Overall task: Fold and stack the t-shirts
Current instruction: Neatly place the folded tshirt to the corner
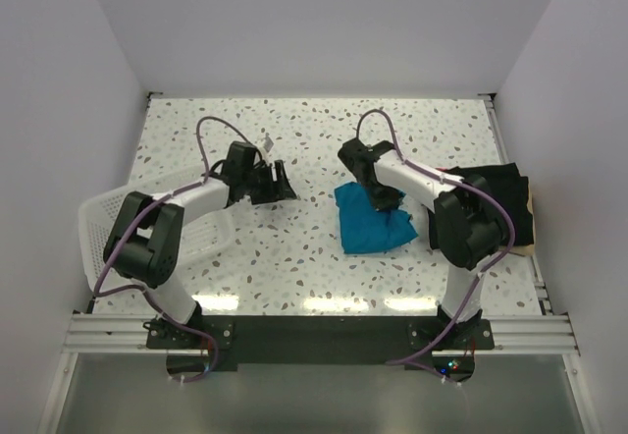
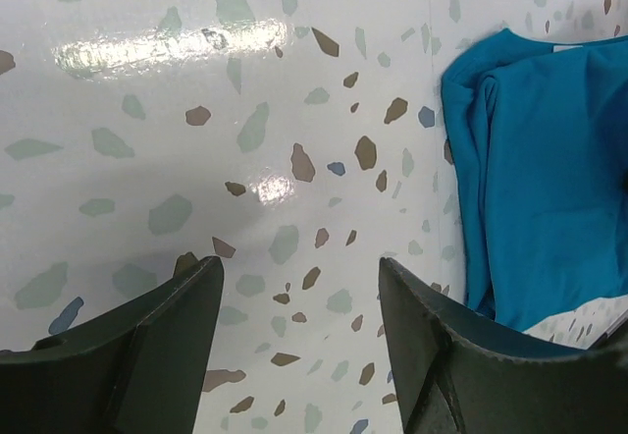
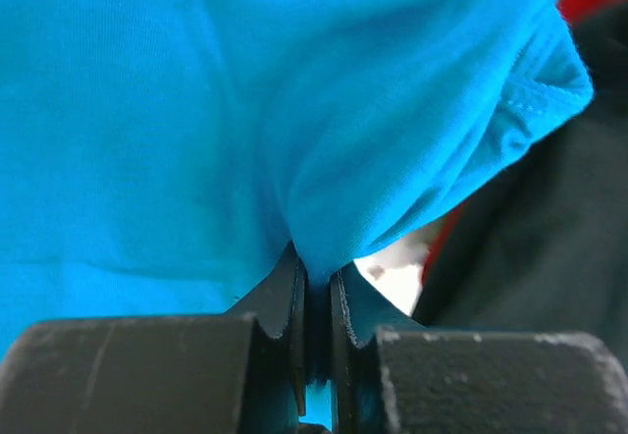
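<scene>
The black shirt (image 1: 506,196) (image 3: 545,233) lies to my right gripper's right in the top view. That gripper needs to lift next, carry the teal shirt onto it and let go.
The teal-blue t-shirt (image 1: 371,222) lies bunched and partly folded on the table a little right of centre. My right gripper (image 1: 385,198) is shut on a fold of it near its upper right part; in the right wrist view the cloth (image 3: 245,130) is pinched between the closed jaws (image 3: 316,272). The black t-shirt (image 1: 508,203) lies at the table's right edge behind the right arm. My left gripper (image 1: 280,185) is open and empty over bare table, left of the teal shirt, which shows at the right of the left wrist view (image 2: 549,169).
A white mesh basket (image 1: 103,220) sits at the left edge under the left arm. The speckled table (image 1: 294,257) is walled on three sides. A tan object (image 1: 528,247) peeks from under the black shirt.
</scene>
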